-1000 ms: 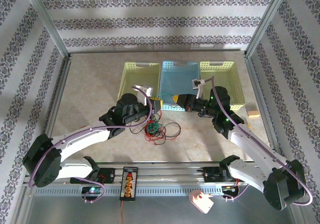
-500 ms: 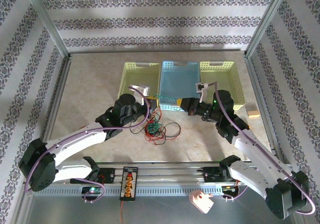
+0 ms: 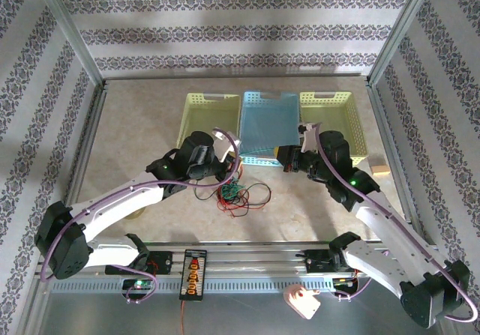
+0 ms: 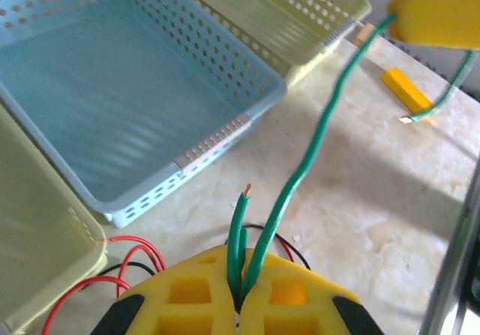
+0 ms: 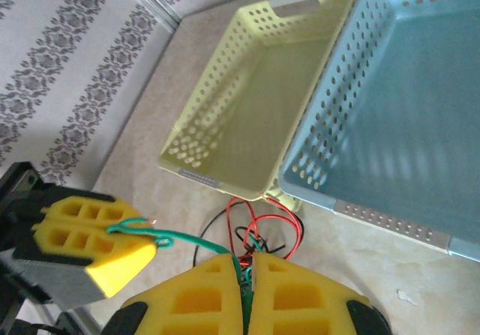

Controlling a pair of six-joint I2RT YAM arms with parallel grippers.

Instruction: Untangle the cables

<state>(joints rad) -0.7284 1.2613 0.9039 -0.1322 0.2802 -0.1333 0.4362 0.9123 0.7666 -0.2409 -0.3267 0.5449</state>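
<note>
I next need to move my right gripper outward over the open blue basket (image 5: 439, 118) and let go of the green cable there, because the part of the green cable (image 5: 187, 239) between my grippers runs clear of the tangle.
Red, green and black cables lie in a tangle (image 3: 234, 192) on the table in front of the baskets. My left gripper (image 3: 234, 164) hangs well above the tangle. In its wrist view the left gripper (image 4: 240, 279) is shut on the green cable (image 4: 300, 177), whose bare copper end pokes up beside the strand. That strand runs taut to the right gripper's finger (image 4: 439, 9). My right gripper (image 5: 246, 275) is shut on the same green cable (image 5: 187, 239), which leads over to the left gripper's finger (image 5: 90, 234). Red loops (image 5: 296, 219) and a black loop (image 5: 202, 226) lie below.
Three baskets stand in a row behind the tangle: a yellow-green one (image 3: 208, 97), a blue one (image 3: 266, 95) and another yellow-green one (image 3: 334, 95). A wooden block (image 3: 380, 168) lies at the right. A black power strip (image 3: 193, 273) sits on the front rail.
The left wrist has shifted right and rolled, its jaws closing the last bit on the green cable. The right arm has drawn slightly right. The tangle has stayed put.
</note>
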